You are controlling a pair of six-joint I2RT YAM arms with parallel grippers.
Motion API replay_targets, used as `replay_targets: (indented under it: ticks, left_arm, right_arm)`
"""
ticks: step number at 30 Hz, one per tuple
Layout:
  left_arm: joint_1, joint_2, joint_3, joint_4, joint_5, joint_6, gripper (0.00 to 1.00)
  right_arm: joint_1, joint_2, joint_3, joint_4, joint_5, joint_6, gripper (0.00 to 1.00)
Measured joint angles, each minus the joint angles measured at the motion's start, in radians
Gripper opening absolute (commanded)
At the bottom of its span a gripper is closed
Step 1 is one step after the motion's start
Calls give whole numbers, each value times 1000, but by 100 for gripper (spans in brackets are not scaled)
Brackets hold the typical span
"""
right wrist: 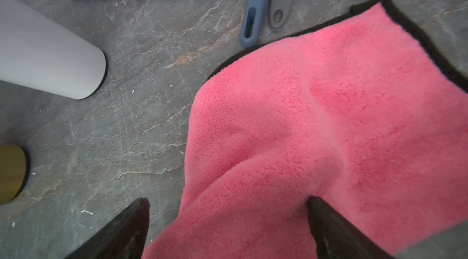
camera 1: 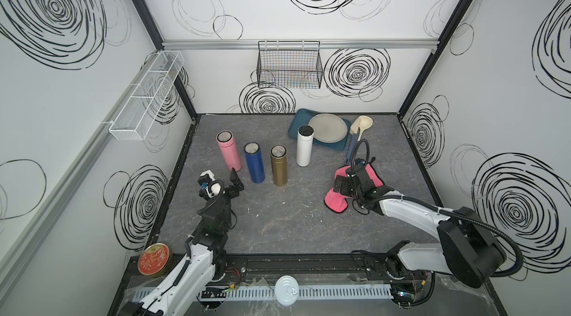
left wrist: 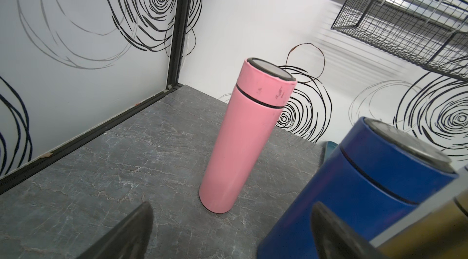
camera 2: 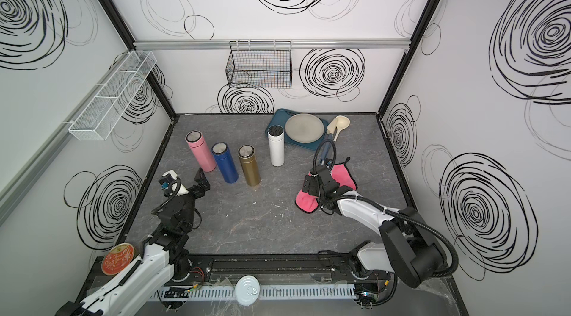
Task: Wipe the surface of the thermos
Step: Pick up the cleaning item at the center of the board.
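My right gripper lowers next onto the raised fold of the pink cloth just below it, because that fold stands up between the open fingers.
Several thermoses stand upright in a row on the grey table: pink (camera 1: 229,152) (left wrist: 243,138), blue (camera 1: 254,163) (left wrist: 367,194), gold (camera 1: 279,166) and white (camera 1: 304,146) (right wrist: 45,57). My left gripper (camera 1: 224,180) (left wrist: 231,207) is open just in front of the pink and blue thermoses and touches neither. A pink cloth (camera 1: 332,198) (right wrist: 329,118) with black trim lies crumpled at the right. My right gripper (camera 1: 343,184) (right wrist: 228,199) hangs open over the cloth, its jaws either side of a raised fold. The arm hides part of the cloth in both top views.
A teal tray (camera 1: 333,146) with a grey plate (camera 1: 328,127) sits at the back, a ladle (camera 1: 363,122) and a spatula (camera 1: 353,135) beside it. A black wire basket (camera 1: 289,64) hangs on the back wall. A red tin (camera 1: 153,259) and a white can (camera 1: 286,289) lie at the front.
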Motion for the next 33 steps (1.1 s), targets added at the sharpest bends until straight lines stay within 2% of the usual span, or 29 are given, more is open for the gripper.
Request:
replay_targets:
  ticks: [7,8,10,13,16,19,28,33]
  left_arm:
    - [0,0,0,0,0,0,99]
    - [0,1,0,0,0,0,99]
    - [0,5,0,0,0,0,99]
    - [0,9,0,0,0,0,99]
    - [0,17,0,0,0,0,99]
    - [0,26,0,0,1,0,99]
    - [-1,53,15,-23,2,3,99]
    - [-1,26,64,-72,55,2,99]
  right_arm:
    - [14,210,91,6,17,-23,100]
    - [14,221,100,11,22,-23,96]
    - [17,244,110,29,40,-25,82]
    - [18,253,106,50,60,-21,45]
    - [19,243,87,66,65,-9,18]
    - [23,211,64,64,50,7,0]
    - [59,6,58,-114,60,118,0]
    - [182,-131,156,-238,133,254,0]
